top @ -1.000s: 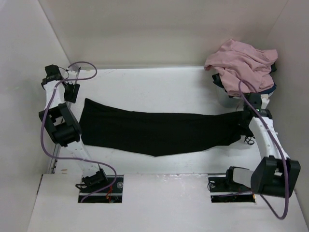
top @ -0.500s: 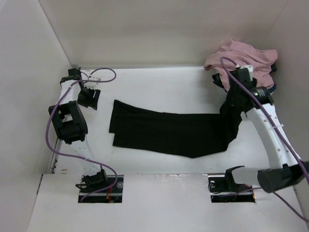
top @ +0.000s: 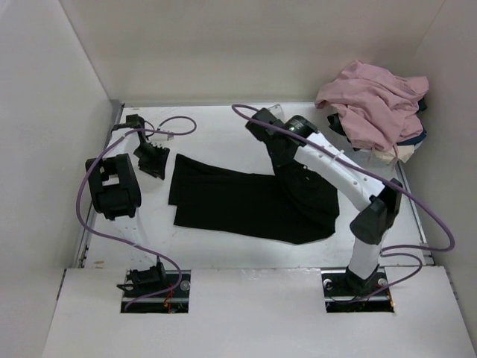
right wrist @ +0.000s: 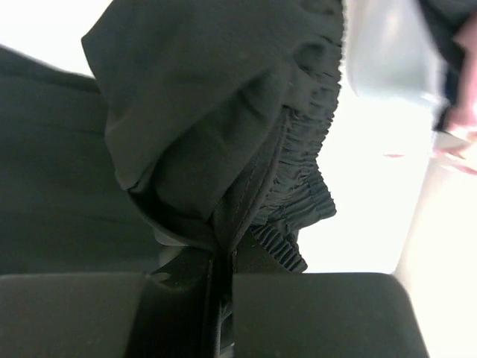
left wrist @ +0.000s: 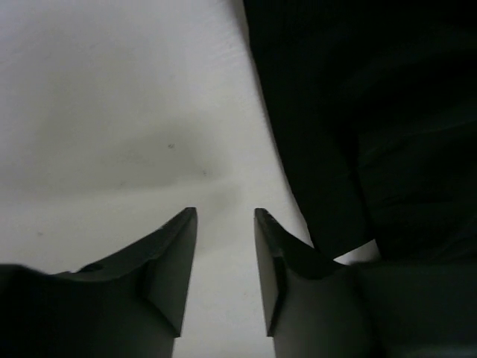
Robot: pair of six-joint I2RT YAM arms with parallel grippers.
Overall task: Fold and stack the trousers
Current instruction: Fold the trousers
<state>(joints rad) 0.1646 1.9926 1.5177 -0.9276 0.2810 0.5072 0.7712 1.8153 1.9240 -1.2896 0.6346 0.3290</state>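
Next, my right gripper should go to the left in the top view and down to release the waistband, since the trousers' leg ends lie below it there.
The black trousers [top: 231,201] lie across the middle of the white table, their right end lifted and doubled over toward the left. My right gripper [top: 289,170] hangs over that raised end. In the right wrist view it [right wrist: 223,253] is shut on the gathered elastic waistband of the trousers [right wrist: 209,97], which drape off the fingers. My left gripper [top: 153,160] sits just left of the trousers' left edge. The left wrist view shows it [left wrist: 223,216] open over bare table, with the trousers [left wrist: 373,112] off to its right and nothing between the fingers.
A dusty-pink garment [top: 373,101] is heaped at the back right corner over a navy and cream cloth [top: 408,143]. White walls close in the table at the left, back and right. The right arm's long link [top: 343,175] spans over the trousers' right part.
The right arm has swung left with the waistband, folding the trousers' right end over the middle. The trousers' left end slid right earlier. The left gripper moved toward it and its jaws narrowed.
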